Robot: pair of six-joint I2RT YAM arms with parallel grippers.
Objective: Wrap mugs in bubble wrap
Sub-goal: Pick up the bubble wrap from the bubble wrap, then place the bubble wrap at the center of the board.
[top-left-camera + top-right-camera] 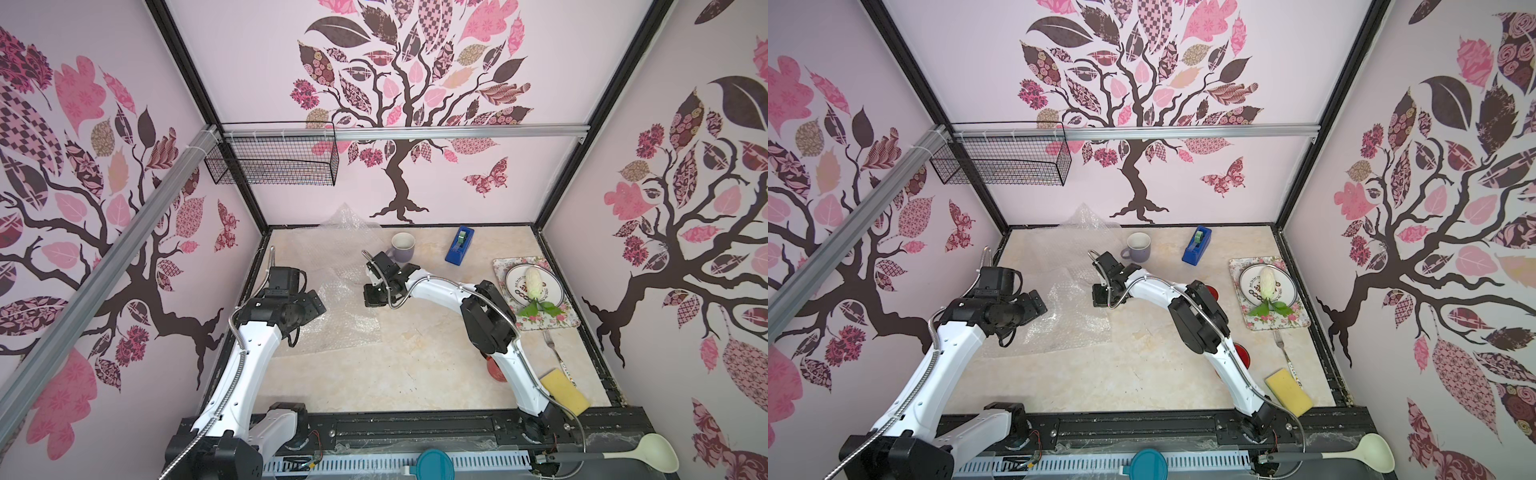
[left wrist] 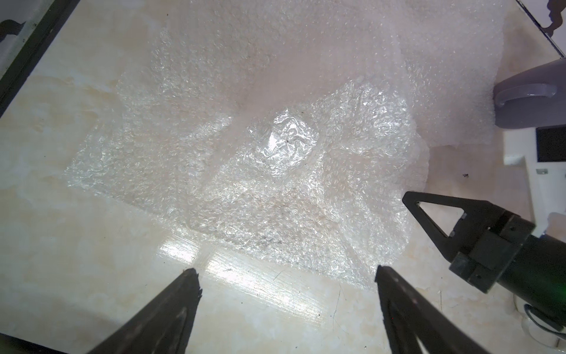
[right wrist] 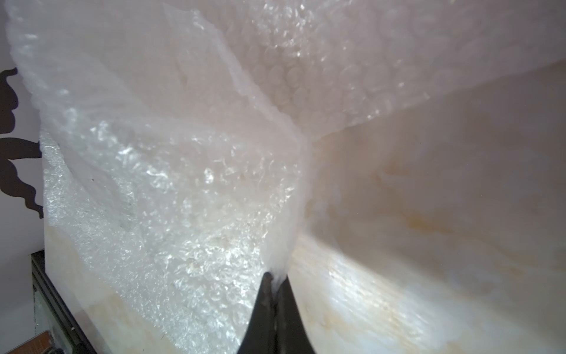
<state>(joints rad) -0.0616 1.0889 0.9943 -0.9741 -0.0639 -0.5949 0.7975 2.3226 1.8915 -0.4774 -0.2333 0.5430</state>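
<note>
I should next use my right gripper to pull the sheet's edge sideways and back, off the crumpled wrap, to the bare tabletop by the red mugs, and let go of it there.
A clear bubble wrap sheet lies at the table's left-middle, and more of it lies crumpled at the back. My right gripper is shut on the sheet's right edge, pinching a fold that rises from the table. My left gripper hovers open over the sheet's left side, with nothing between its fingers. A lavender mug stands upright behind the right gripper. Red mug parts peek from behind the right arm, mostly hidden.
A blue tape dispenser stands at the back. A floral tray with a plate sits at the right, with a fork and a yellow sponge in front of it. A wire basket hangs on the back wall.
</note>
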